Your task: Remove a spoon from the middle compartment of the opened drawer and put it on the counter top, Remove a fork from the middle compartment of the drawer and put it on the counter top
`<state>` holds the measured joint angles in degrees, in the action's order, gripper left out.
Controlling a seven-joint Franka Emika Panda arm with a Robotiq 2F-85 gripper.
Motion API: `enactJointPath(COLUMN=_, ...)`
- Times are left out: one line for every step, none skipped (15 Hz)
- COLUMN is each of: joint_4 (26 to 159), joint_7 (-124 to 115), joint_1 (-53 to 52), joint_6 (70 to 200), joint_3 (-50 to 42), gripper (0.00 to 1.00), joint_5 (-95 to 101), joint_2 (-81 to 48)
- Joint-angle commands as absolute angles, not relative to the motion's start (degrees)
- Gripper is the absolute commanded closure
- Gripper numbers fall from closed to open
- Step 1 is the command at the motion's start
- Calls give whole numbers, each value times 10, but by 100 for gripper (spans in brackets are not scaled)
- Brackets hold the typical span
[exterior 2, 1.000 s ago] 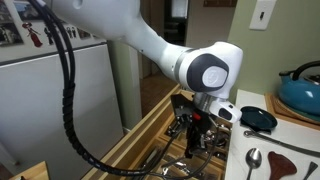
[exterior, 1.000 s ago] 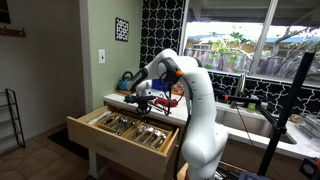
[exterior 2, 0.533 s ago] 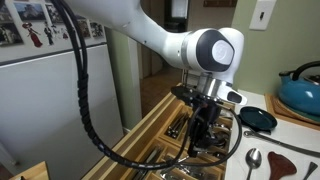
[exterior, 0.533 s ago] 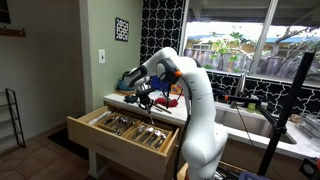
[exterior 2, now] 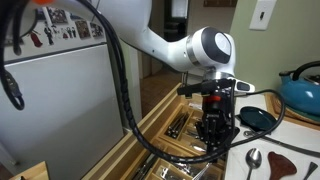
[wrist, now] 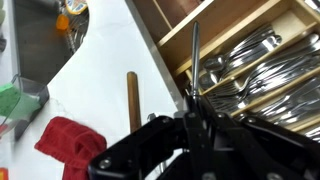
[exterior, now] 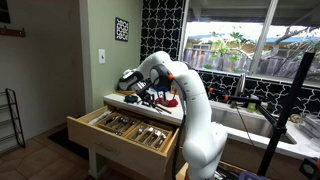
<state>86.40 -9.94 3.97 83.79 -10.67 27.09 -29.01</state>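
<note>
My gripper will next pass the slim metal utensil point(wrist: 195, 55) over the drawer's edge and release it down beside the spoon on the counter top.
The drawer point(exterior: 98, 142) stands pulled out, its wooden dividers point(wrist: 232, 26) holding several forks and spoons; the middle compartment point(exterior: 133, 128) runs down its centre. My gripper point(wrist: 195, 104) is shut on a slim metal utensil point(wrist: 195, 55), whose head is hidden, so I cannot tell fork from spoon. In both exterior views the gripper point(exterior: 148, 98) point(exterior 2: 213, 136) hangs over the edge where drawer meets counter top point(wrist: 100, 70). One spoon point(exterior 2: 253, 158) lies on the counter top point(exterior 2: 300, 148).
On the counter lie a wooden-handled tool point(wrist: 132, 98), a red cloth point(wrist: 66, 146) and a small dark pan point(exterior 2: 258, 118). A blue kettle point(exterior 2: 303, 90) stands behind. A clear container point(wrist: 38, 45) with a green sponge point(wrist: 9, 104) stands by the sink beyond.
The gripper has risen out of the drawer with the utensil and swung toward the counter top. It stayed shut throughout.
</note>
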Motion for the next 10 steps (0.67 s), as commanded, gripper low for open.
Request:
enactJointPath(joint_4=808, joint_7=-49, joint_1=31, joint_6=824, joint_3=-108, gripper=98, joint_5=356, joint_2=-354)
enactJointPath(joint_4=800, joint_7=-37, joint_1=31, joint_6=828, joint_3=-107, gripper=98, joint_5=372, joint_2=-365)
enactJointPath(joint_4=793, joint_7=-30, joint_1=31, joint_6=829, joint_3=-107, gripper=98, joint_5=389, joint_2=-375)
enactJointPath(joint_4=784, joint_7=-22, joint_1=32, joint_6=831, joint_3=-104, gripper=98, joint_5=399, joint_2=-386)
enactJointPath(joint_4=776, joint_7=-15, joint_1=34, joint_6=832, joint_3=-102, gripper=98, joint_5=407, joint_2=-395)
enactJointPath(joint_4=769, joint_7=-9, joint_1=35, joint_6=834, joint_3=-101, gripper=98, joint_5=414, joint_2=-404)
enactJointPath(joint_4=761, joint_7=-6, joint_1=38, joint_6=839, joint_3=-99, gripper=98, joint_5=416, joint_2=-411)
enactJointPath(joint_4=753, joint_7=-7, joint_1=39, joint_6=843, joint_3=-98, gripper=98, joint_5=415, joint_2=-418)
enactJointPath(joint_4=745, joint_7=-13, joint_1=43, joint_6=853, joint_3=-94, gripper=98, joint_5=405, joint_2=-424)
enactJointPath(joint_4=736, joint_7=-10, joint_1=48, joint_6=857, joint_3=-90, gripper=98, joint_5=391, joint_2=-429)
